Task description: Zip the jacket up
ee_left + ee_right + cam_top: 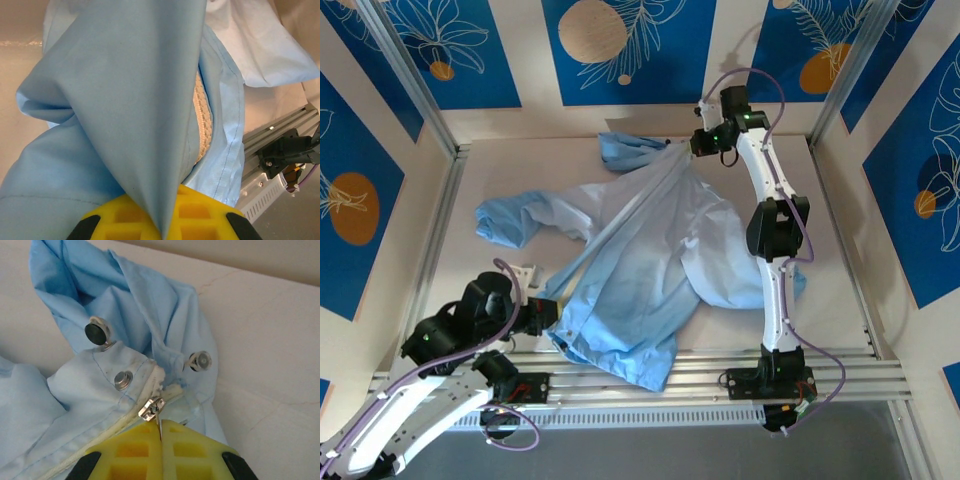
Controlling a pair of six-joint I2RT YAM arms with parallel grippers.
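My right gripper draws the metal zipper pull (pixel 689 150) (pixel 150 409) a little farther outward next and releases the tab, because the pull already sits at the top of the whitish tape.
The light-blue jacket (pixel 640 250) lies across the table, pulled taut in a ridge from near left to far right. My right gripper (pixel 688 148) is at the far end near the collar. In the right wrist view its yellow fingers (pixel 161 432) are shut on the thin tab of the metal zipper pull (pixel 150 409), which sits at the top of the whitish zipper tape beside metal snaps (pixel 123 379). My left gripper (pixel 548 315) is at the jacket's near-left bottom edge. Its yellow fingers (pixel 165 220) are shut on a fold of the jacket (pixel 135 100), and zipper tape (pixel 202 115) runs alongside.
Aluminium rails (pixel 720 370) run along the near table edge under the jacket's hem. A small white piece (pixel 527 272) is mounted on the left arm at its gripper. My right arm (pixel 775 235) reaches over the jacket's right side. Walls with blue panels close in the back and both sides.
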